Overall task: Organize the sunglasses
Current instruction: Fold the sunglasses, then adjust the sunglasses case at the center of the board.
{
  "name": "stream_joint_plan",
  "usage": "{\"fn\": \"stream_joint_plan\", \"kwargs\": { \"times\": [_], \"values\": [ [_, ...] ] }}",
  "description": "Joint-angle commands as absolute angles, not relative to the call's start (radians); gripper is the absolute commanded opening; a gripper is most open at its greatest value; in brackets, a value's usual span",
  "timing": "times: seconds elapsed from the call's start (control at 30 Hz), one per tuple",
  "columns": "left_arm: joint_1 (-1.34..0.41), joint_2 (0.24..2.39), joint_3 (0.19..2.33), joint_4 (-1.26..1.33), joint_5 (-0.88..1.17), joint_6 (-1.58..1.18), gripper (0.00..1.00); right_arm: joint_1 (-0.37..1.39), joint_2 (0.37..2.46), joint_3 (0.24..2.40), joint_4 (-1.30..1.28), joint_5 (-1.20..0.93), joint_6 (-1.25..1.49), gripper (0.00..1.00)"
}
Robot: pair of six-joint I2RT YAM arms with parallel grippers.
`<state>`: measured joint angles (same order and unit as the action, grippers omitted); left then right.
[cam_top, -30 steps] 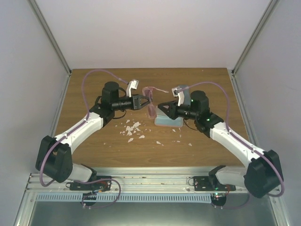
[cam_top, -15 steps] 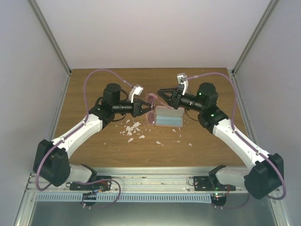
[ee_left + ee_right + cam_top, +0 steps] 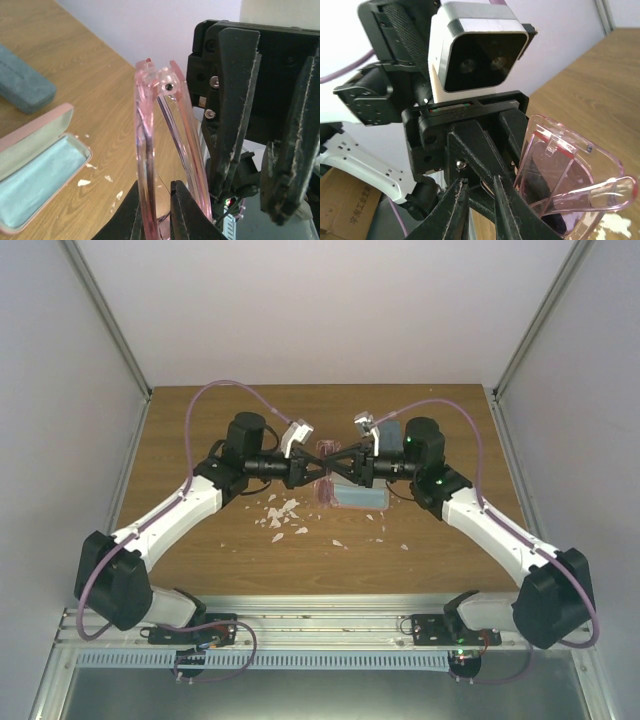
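Observation:
The robot needs to carry the sunglasses down next onto the pink case's empty blue lining point(image 3: 361, 497) point(image 3: 44, 184), which is below the left gripper and to its right in the top view, and release them there.
The pink sunglasses point(image 3: 324, 448) with translucent frame are held above the table's middle, between the two grippers. My left gripper point(image 3: 322, 468) is shut on their frame; the left wrist view shows the rim point(image 3: 150, 150) pinched between its fingers point(image 3: 154, 210). My right gripper point(image 3: 338, 462) faces it, open, its fingers point(image 3: 235, 125) just beside a temple, not touching it that I can see. The right wrist view shows the sunglasses point(image 3: 570, 170) to the right of its open gripper point(image 3: 479, 180). The black sunglasses are out of view.
An open pink case point(image 3: 35, 175) lined with light blue cloth lies under the grippers, also in the top view point(image 3: 355, 498). A closed blue-grey case point(image 3: 25, 85) lies farther back. White scraps point(image 3: 280, 510) are scattered on the wooden table point(image 3: 200, 420).
My right gripper has swung left to meet the left gripper. The left gripper has kept the pink sunglasses and shifted slightly right.

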<state>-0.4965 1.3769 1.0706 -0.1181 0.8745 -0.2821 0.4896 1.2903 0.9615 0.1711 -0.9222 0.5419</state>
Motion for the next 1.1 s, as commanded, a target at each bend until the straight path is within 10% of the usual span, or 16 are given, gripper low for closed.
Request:
{"fn": "stream_joint_plan", "kwargs": {
  "times": [0.0, 0.4, 1.07],
  "values": [
    [-0.519, 1.394, 1.119, -0.130, 0.867, -0.228, 0.00, 0.494, 1.307, 0.979, 0.020, -0.785, 0.502, 0.15],
    [-0.636, 1.535, 1.234, -0.329, 0.436, -0.014, 0.00, 0.456, 1.100, 0.785, -0.271, -0.191, 0.650, 0.20],
    [-0.792, 1.798, 1.440, -0.426, 0.163, 0.189, 0.00, 0.394, 1.437, 0.597, -0.188, -0.158, 0.642, 0.16]
  ]
}}
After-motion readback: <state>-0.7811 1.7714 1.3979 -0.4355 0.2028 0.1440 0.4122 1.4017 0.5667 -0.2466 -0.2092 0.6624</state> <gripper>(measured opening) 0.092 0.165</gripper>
